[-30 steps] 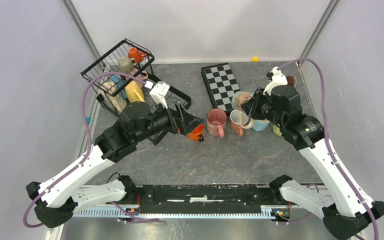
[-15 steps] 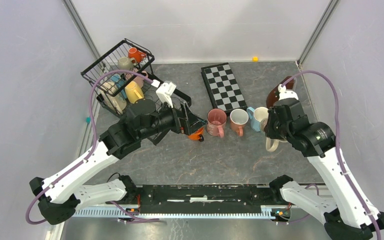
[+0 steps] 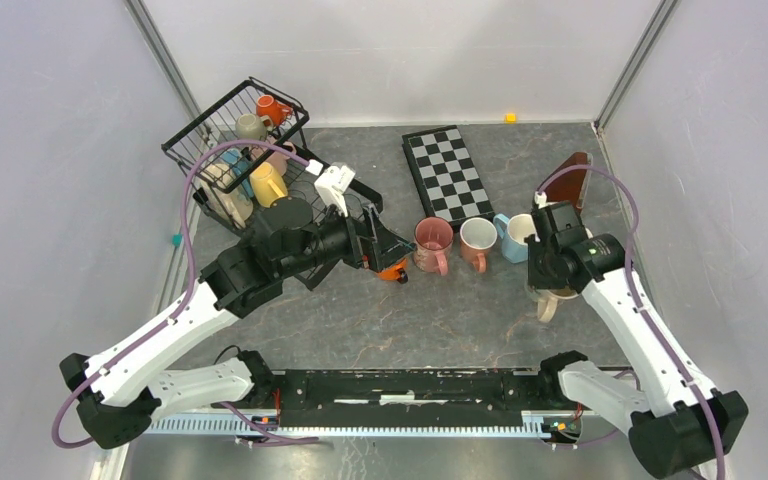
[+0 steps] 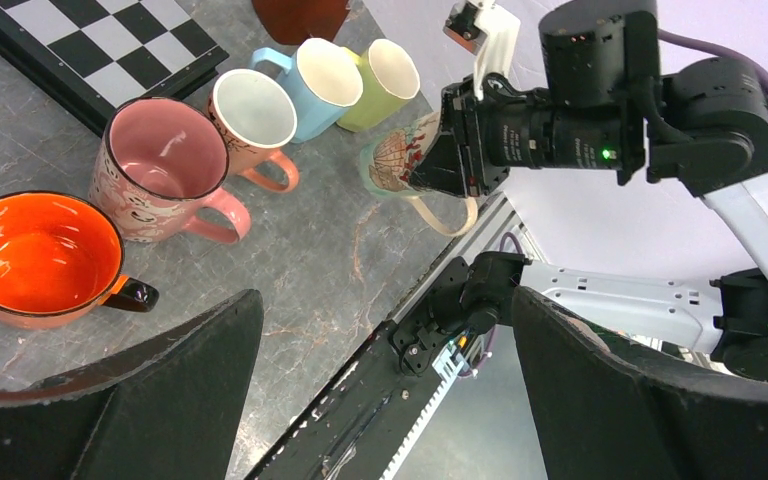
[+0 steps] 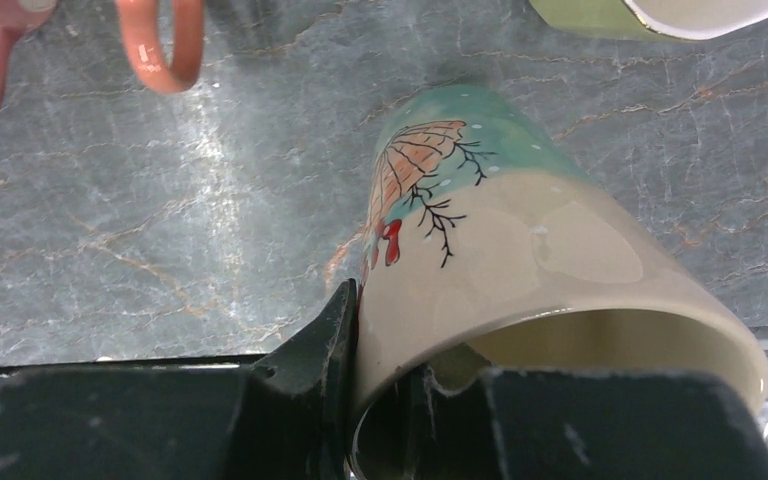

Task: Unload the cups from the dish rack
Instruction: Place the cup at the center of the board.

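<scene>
Next, my right gripper goes down and eases outward onto the bare table before the light blue and green cups, as that spot is clear of other cups.
The black wire dish rack stands at the back left with orange, beige, yellow and cream cups in it. On the table an orange cup, a pink cup, a salmon cup and a light blue cup stand in a row. A green cup stands beyond them. My right gripper is shut on the rim of a cream and teal cup, tilted low over the table. My left gripper is open and empty above the orange cup.
A black-and-white checkerboard lies at the back centre. A brown object stands at the back right by the wall. The black rail with the arm bases runs along the near edge.
My right arm has carried the cream and teal cup from over the checkerboard's near end to the right and nearer, past the light blue cup, and lower. My left arm has barely shifted.
</scene>
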